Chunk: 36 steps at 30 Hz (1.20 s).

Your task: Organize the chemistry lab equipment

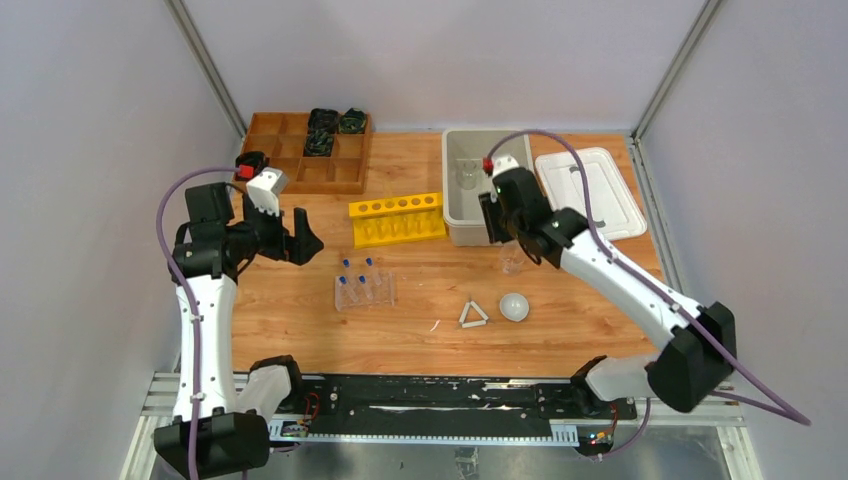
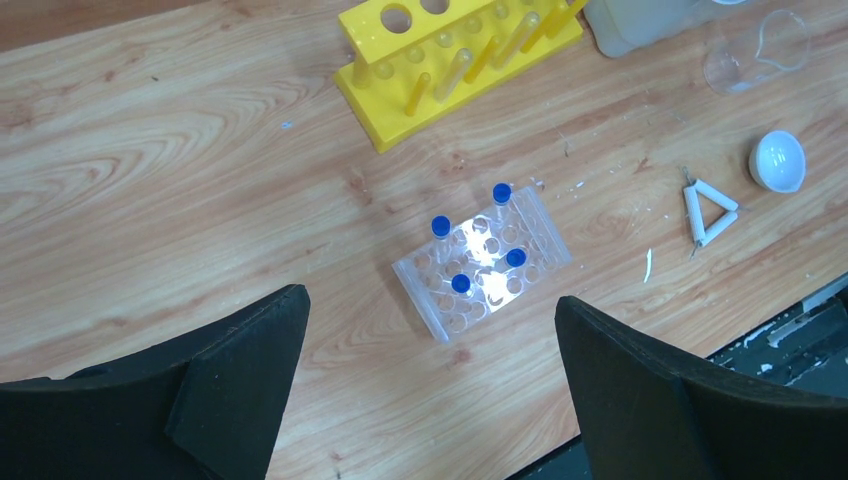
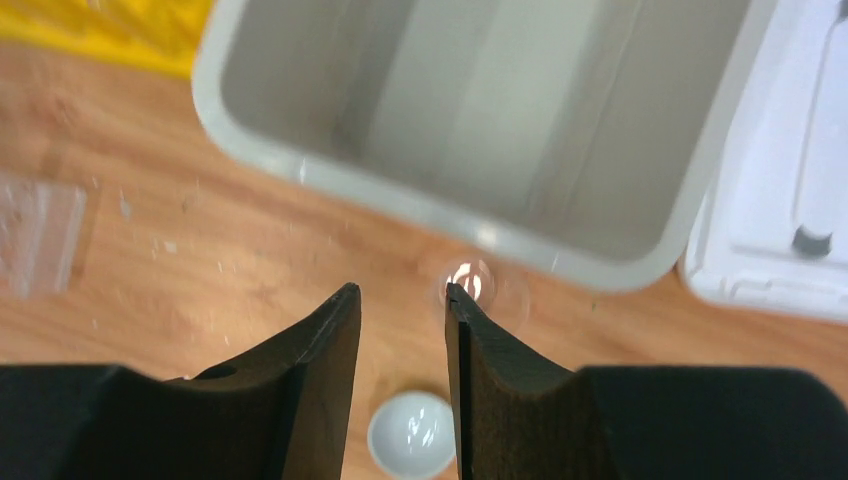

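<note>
The clear glass beaker stands outside the bin, so next my right gripper draws back from the bin's near edge, then lowers onto the clear glass beaker's rim (image 1: 513, 252) (image 3: 489, 292).
A clear plastic tube rack (image 1: 364, 289) (image 2: 485, 262) stands mid-table with several blue-capped tubes (image 2: 440, 227) in it. My left gripper (image 1: 304, 241) (image 2: 430, 298) hovers to its left, wide open and empty. One clear glass beaker (image 1: 511, 259) (image 3: 482, 288) stands on the table just in front of the grey bin (image 1: 452, 190) (image 3: 440, 215). A second beaker (image 1: 467, 176) sits inside the bin. My right gripper (image 1: 492, 218) (image 3: 400, 288) hangs over the bin's near edge, jaws partly open with nothing between them. The white triangle frame (image 1: 473, 314) (image 2: 712, 212) and white round dish (image 1: 514, 306) (image 3: 412, 432) lie nearer the front.
A yellow six-hole rack (image 1: 397, 220) (image 2: 450, 60) stands left of the bin. A wooden compartment tray (image 1: 290, 150) with black items is at the back left. A white lid (image 1: 590, 190) (image 3: 790, 200) lies right of the bin.
</note>
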### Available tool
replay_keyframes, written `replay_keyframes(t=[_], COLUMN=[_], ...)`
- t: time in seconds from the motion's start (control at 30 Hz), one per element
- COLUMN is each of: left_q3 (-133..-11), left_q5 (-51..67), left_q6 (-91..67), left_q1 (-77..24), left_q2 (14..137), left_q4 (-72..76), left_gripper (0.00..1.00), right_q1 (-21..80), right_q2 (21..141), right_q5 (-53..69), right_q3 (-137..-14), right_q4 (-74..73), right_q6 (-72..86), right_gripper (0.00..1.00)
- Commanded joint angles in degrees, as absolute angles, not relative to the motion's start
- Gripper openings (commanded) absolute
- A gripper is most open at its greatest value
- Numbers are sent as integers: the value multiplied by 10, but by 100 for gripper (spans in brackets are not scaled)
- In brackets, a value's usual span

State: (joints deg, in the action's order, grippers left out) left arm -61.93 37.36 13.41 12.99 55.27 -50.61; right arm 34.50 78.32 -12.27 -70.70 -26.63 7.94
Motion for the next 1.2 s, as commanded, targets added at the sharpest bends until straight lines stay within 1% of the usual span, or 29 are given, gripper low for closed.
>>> replay_keyframes(t=[0.0,0.13,0.23,0.33,0.47,0.57,1.03,1.13,1.17], left_q3=[-637,-640,-640,-642,-647,-656,-662,-661,-660], left_q5=[382,386,388,388,384,383,381,381,380], left_q6=[130,126,122,123,125,128,130,131,130], left_q1=[129,129,129,129,129,129,128,129,129], left_q2=[527,522,521,518,516,519,527,529,528], left_q4=[-500,-504,-507,-512,-516,-522,-524,-524,-524], left_gripper=[100,100,100,100,100,100,100,100,100], right_q1=[375,379,379,378,378,378,379,378,379], right_q2=[691,649,667,715,766,782,794,789,786], right_q5=[-129,-128,-137,-141,-156,-166,-234,-241,-242], right_q3=[-586,-510,-496,-501,-513,-506,-406,-384,-380], right_q4=[-232,-200,-182,-175,-166,-142,-11,16,20], right_q6=[121,109,84,57,38,34,28,33,35], right_gripper=[42,47,49,48,46,44,36,33,30])
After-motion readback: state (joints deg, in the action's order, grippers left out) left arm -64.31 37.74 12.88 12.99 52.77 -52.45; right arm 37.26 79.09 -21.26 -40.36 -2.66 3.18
